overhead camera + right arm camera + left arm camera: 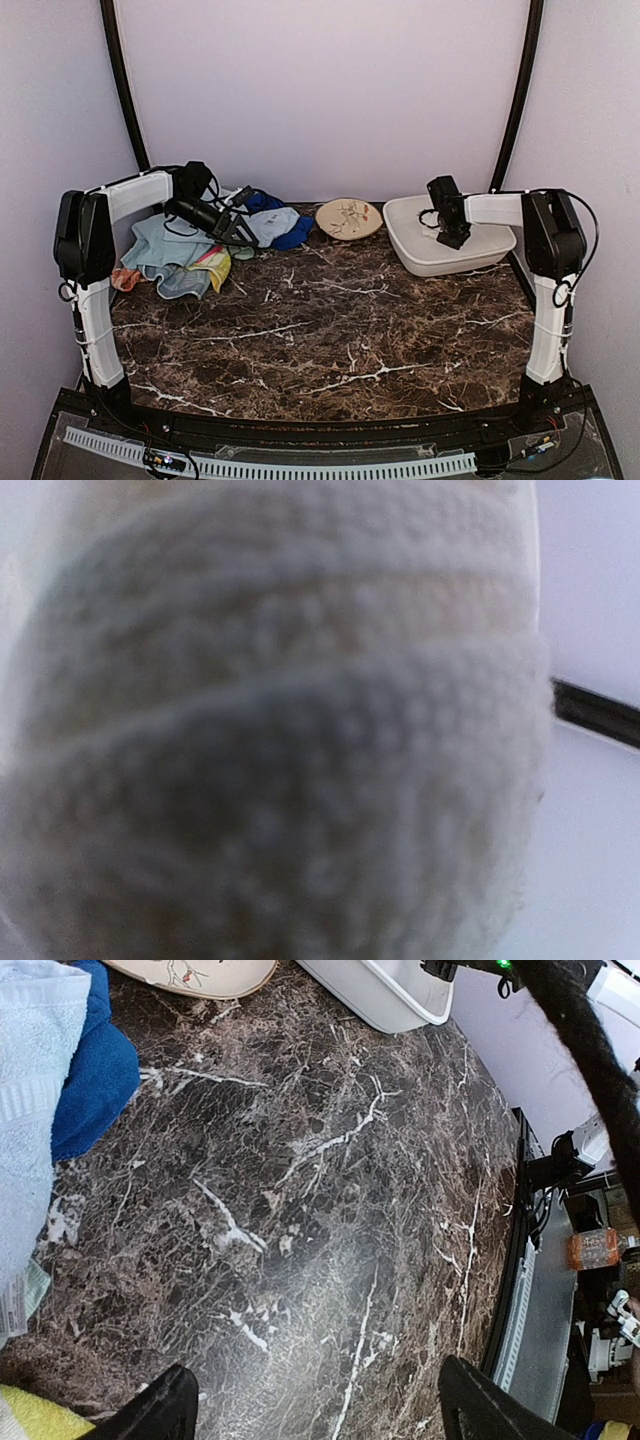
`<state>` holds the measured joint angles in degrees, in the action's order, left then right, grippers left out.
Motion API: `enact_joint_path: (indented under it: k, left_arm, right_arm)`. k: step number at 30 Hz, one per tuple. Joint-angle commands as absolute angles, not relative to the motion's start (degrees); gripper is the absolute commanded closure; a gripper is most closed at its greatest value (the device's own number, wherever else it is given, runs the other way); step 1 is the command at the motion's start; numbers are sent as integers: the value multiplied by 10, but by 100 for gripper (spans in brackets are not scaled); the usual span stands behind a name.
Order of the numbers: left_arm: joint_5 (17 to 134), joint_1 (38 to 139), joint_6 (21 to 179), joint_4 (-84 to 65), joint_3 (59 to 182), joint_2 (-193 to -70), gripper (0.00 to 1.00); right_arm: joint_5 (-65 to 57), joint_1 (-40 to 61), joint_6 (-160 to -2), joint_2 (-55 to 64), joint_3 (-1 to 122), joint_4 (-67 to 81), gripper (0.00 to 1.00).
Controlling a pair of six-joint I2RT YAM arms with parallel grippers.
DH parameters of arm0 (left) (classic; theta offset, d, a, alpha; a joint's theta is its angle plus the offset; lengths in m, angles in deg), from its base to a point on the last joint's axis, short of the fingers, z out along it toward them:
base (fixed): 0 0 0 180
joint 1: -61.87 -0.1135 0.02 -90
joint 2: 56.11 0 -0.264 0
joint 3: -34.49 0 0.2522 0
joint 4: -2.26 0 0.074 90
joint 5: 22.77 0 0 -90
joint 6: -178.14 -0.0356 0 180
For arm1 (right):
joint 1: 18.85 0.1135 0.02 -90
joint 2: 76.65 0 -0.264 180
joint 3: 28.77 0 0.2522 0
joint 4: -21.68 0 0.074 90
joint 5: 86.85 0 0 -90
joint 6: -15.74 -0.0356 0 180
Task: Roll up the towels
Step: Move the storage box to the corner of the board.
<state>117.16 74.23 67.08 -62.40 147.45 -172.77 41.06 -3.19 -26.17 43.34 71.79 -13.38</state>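
I should move my right gripper inside the tub (440,258) to its empty far corner by the plate and release the rolled towel.
A heap of towels lies at the back left: a pale blue one (165,245), a yellow one (212,262) and a royal blue one (288,232). My left gripper (240,232) hovers over the heap's right edge, open and empty. In the left wrist view its gripper (312,1385) is spread wide above bare table, with a light blue towel (25,1110), the royal blue towel (95,1070) and the yellow towel (30,1415) at the left. My right gripper (453,237) is down in the white tub (440,258). A rolled cream-white towel (280,740) fills the right wrist view and hides the fingers.
The round beige patterned plate (349,217) stands at the back between the heap and the tub. Plate (200,972) and tub (390,995) show at the top of the left wrist view. A small orange cloth (125,278) lies at the heap's left edge.
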Motion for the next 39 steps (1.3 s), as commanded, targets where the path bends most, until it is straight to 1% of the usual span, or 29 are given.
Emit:
enact_joint_path:
  k: [1, 5, 11, 15, 20, 26, 28, 32, 34, 37, 39]
  left_arm:
    - [1199, 745, 657, -638, 1461, -1720, 15]
    - [1206, 746, 651, -638, 1454, -1714, 16]
    - [1218, 746, 651, -632, 1451, -1704, 17]
    - [1221, 747, 652, -627, 1445, -1699, 17]
    - [1223, 749, 653, -622, 1439, -1695, 17]
    - [1224, 751, 652, -619, 1428, -1692, 17]
    - [1224, 752, 651, -619, 1424, -1691, 18]
    - [1226, 752, 648, -617, 1414, -1687, 18]
    - [1227, 752, 647, -613, 1408, -1687, 18]
    - [1229, 752, 649, -608, 1404, -1688, 19]
    - [1231, 752, 651, -607, 1403, -1689, 19]
  right_arm:
    - [423, -54, -375, 446, 747, -237, 100]
    - [414, -55, -438, 445, 744, -304, 100]
    - [369, -49, -522, 440, 737, -388, 100]
    - [309, -22, -575, 435, 745, -437, 100]
    - [242, 10, -635, 443, 767, -476, 100]
    - [164, 52, -666, 445, 812, -474, 100]
    - [185, 48, -660, 442, 823, -468, 100]
    - [275, 21, -634, 418, 826, -456, 100]
    - [335, 4, -615, 396, 809, -432, 100]
    - [391, -14, -564, 374, 783, -380, 100]
    - [421, -14, -518, 359, 744, -333, 100]
